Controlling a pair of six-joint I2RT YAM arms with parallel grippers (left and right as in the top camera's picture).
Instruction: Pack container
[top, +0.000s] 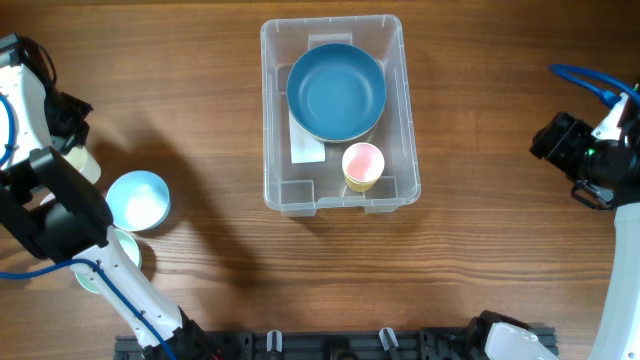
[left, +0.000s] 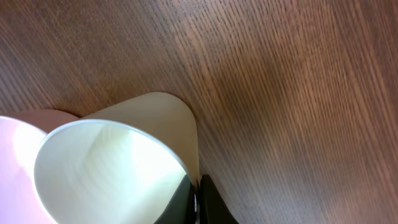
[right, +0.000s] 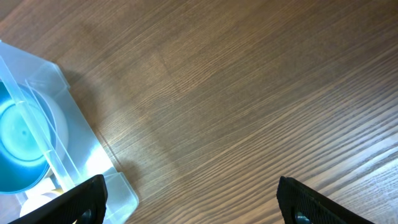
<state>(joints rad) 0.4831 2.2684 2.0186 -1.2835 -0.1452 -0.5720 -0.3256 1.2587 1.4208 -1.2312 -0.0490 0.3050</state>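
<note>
My left gripper lifts across to the pink cup's empty opening (top: 363, 161) next, to the gripper's right in the overhead view, and lowers the cream cup inside.
The clear container (top: 272, 120) stands at the table's middle back and holds a dark blue bowl (top: 336, 92) and a yellow cup with a pink cup inside (top: 362, 165). Its corner (right: 93, 168) and the blue bowl (right: 18, 149) show in the right wrist view. My left gripper (left: 198, 196) is shut on the rim of a cream cup with a white inside (left: 106, 168). In the overhead view this cup (top: 88, 163) sits at the far left under the left gripper (top: 78, 145). My right gripper (right: 199, 205) is open and empty, far right of the container (top: 562, 140).
A light blue bowl (top: 137, 200) sits at the left. A pale green cup (top: 125, 255) is partly hidden under the left arm. A pink rounded item (left: 15, 162) touches the cream cup's left side. A black rail (top: 330, 345) runs along the front edge.
</note>
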